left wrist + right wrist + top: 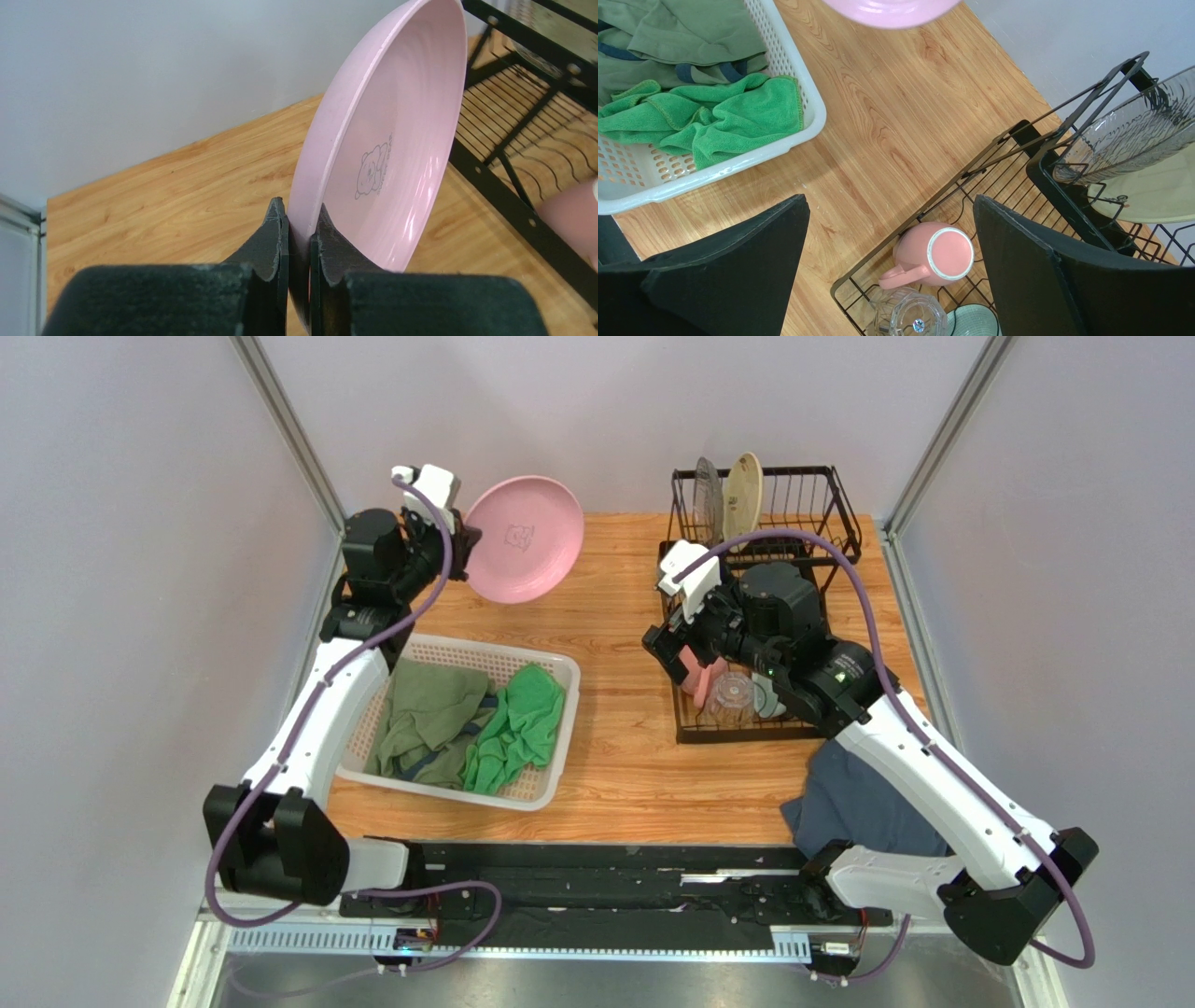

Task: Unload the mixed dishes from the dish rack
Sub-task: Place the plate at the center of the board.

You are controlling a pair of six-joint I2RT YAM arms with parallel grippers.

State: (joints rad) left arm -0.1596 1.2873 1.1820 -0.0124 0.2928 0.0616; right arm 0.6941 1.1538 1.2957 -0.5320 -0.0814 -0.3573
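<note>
The robot's left gripper has bare tabletop beyond the white basket below it toward the left in the top view, so it should lower the pink plate that way and let it go.
My left gripper (463, 549) is shut on the rim of the large pink plate (523, 538) and holds it tilted on edge above the table's far left; the left wrist view shows the fingers (277, 231) pinching the plate (393, 140). My right gripper (678, 653) is open, hovering over the near-left corner of the black dish rack (842, 507). Below its jaws (890, 203), an upside-down pink mug (934, 257), a clear glass cup (910, 316) and a teal bowl (973, 325) sit on the lower tray. A grey plate (709, 497) and a cream plate (745, 490) stand in the upper shelf. The brown-olive bowl is hidden.
A white mesh basket (558, 745) holding green cloths (516, 728) sits at the near left. A dark blue-grey cloth (859, 805) lies at the near right under my right arm. Grey walls close in the table on three sides.
</note>
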